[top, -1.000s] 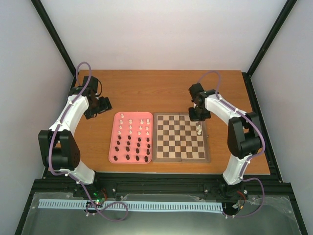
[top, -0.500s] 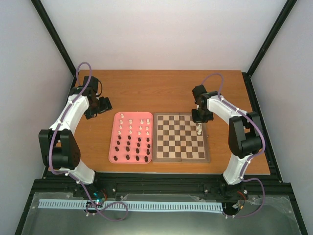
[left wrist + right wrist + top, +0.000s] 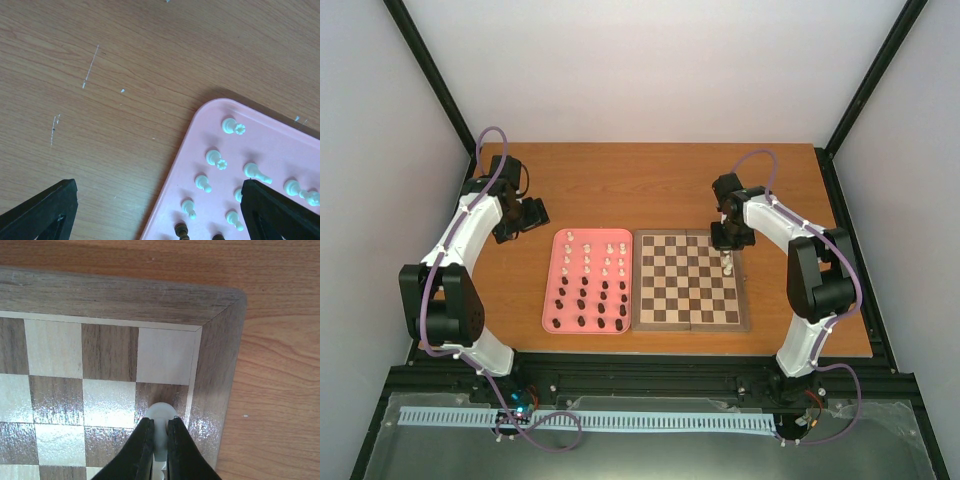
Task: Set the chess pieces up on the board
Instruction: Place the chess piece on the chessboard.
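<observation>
The robot should next turn its left gripper and move it to the right in the top view, then down onto the tray's white corner piece, which is clear of the others.
The wooden chessboard [image 3: 689, 281] lies at table centre, right of the pink tray [image 3: 558, 318]. White pieces [image 3: 590, 252] and dark brown pieces [image 3: 592, 305] stand in rows on the tray. My right gripper [image 3: 727, 246] is shut on a white piece [image 3: 160, 417] and holds it over a dark square in the board's far right column [image 3: 160, 392], second row from the far edge. My left gripper [image 3: 527, 214] is open and empty over bare wood, beyond the tray's far left corner [image 3: 210, 107]; white pieces [image 3: 216, 159] show between its fingers.
The orange-brown table [image 3: 650, 185] extends behind the tray and board. Black frame posts rise at the back corners. The board's brown border [image 3: 215, 375] meets the wood on the right.
My right gripper has shifted a little right and nearer with the white piece over the board's far right corner. The left arm has not moved.
</observation>
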You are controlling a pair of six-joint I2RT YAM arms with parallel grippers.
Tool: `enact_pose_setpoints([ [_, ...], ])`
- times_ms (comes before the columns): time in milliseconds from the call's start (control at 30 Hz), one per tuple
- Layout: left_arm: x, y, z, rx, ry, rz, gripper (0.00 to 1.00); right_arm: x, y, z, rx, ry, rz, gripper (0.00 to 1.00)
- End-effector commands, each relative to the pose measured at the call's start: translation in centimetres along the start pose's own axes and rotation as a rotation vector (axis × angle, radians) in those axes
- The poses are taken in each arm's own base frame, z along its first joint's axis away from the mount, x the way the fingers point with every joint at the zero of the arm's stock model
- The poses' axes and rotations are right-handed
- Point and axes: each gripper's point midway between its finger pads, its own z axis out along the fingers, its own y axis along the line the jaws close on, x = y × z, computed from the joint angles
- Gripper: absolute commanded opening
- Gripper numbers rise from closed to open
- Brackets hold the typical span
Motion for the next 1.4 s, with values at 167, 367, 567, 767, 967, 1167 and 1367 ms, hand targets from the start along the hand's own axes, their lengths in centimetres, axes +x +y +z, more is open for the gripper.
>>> enact_pose_setpoints([
  [167,-0.2,-0.3,0.0,0.011,-0.007,0.017,1.0,0.3,-0.3,0.9,0.005,0.018,0.013,0.03],
  [367,-0.2,-0.4,0.0,0.017,-0.004,0.019,1.0,0.3,-0.2,1.0,0.002,0.025,0.013,0.07],
  [567,-0.2,-0.4,0.1,0.017,-0.002,0.019,1.0,0.6,0.0,1.3,-0.011,0.04,0.004,0.09],
  [767,-0.1,-0.4,0.1,0.017,-0.001,0.02,1.0,0.6,0.0,1.1,-0.015,0.036,0.003,0.12],
  [967,-0.2,-0.4,0.1,0.016,-0.002,0.019,1.0,0.3,0.1,0.7,-0.018,0.019,0.002,0.21],
  [1167,-0.1,-0.6,0.1,0.029,0.005,0.03,1.0,-1.0,0.0,-0.7,-0.017,-0.036,-0.001,0.35],
  [1367,0.3,-2.2,-0.1,0.117,0.018,0.101,1.0,-3.8,0.3,-3.0,-0.023,-0.115,-0.014,0.52],
])
